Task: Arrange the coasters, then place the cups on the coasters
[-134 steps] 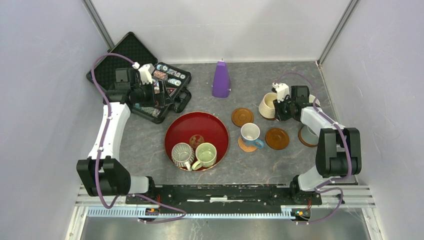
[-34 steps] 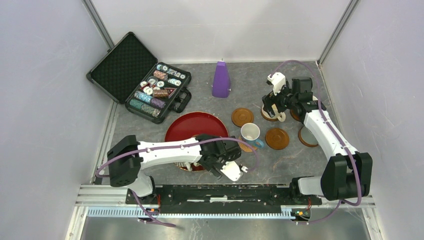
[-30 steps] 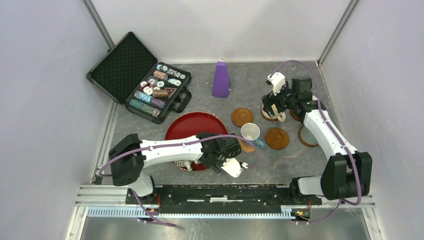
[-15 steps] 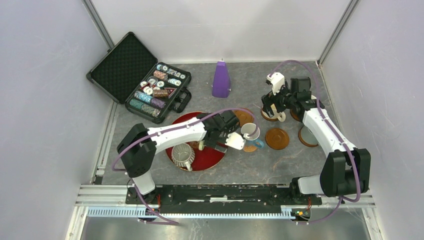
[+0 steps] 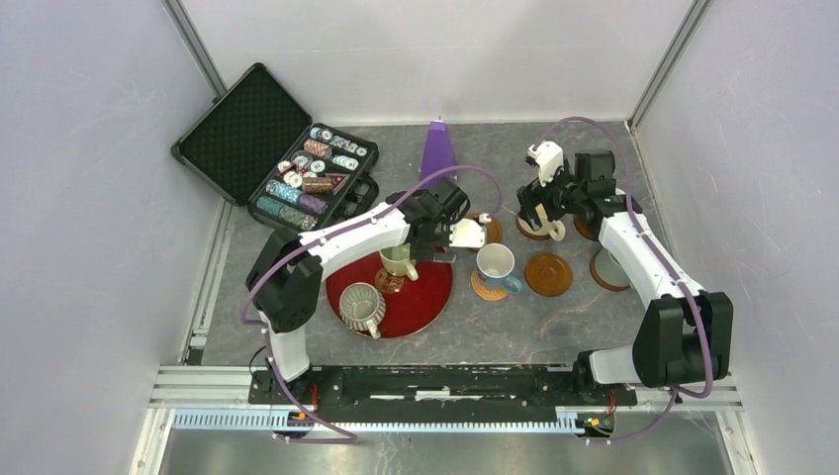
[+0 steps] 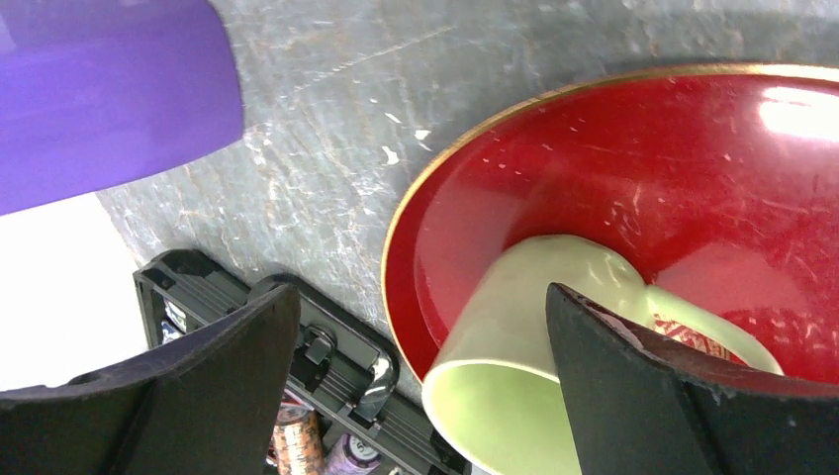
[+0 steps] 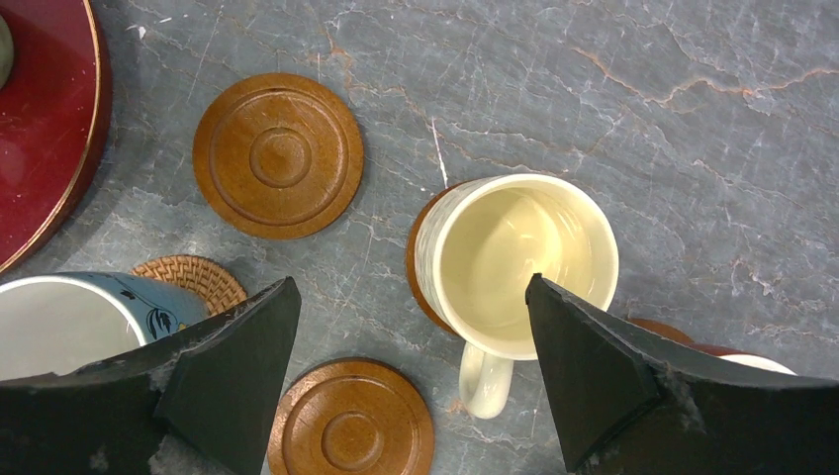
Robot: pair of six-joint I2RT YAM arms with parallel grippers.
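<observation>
Next, since the green cup lacks a coaster, my right gripper needs to move across and down onto the green cup's handle (image 5: 412, 270), which lies to the gripper's left in the top view.
A pale green cup (image 5: 398, 260) is on the red tray (image 5: 425, 307). My left gripper (image 5: 420, 247) hangs open over it. In the left wrist view the green cup (image 6: 554, 327) sits close to the right finger, and I cannot tell whether they touch. A ribbed grey cup (image 5: 361, 305) stands at the tray's front. My right gripper (image 7: 411, 287) is open above the cream cup (image 7: 514, 262), which rests on a brown coaster (image 7: 420, 267). The blue-handled cup (image 5: 495, 265) stands on the woven coaster (image 7: 193, 277). Two brown coasters (image 7: 279, 155) (image 7: 351, 421) lie bare.
A purple cone (image 5: 436, 148) stands at the back, just behind my left wrist. An open black case of poker chips (image 5: 297, 183) lies back left. Another brown coaster (image 5: 604, 272) lies under my right forearm. Grey walls close in both sides.
My left arm has swung from the table's front edge back over the red tray. The green cup now sits farther back on the tray. The right gripper has opened and risen.
</observation>
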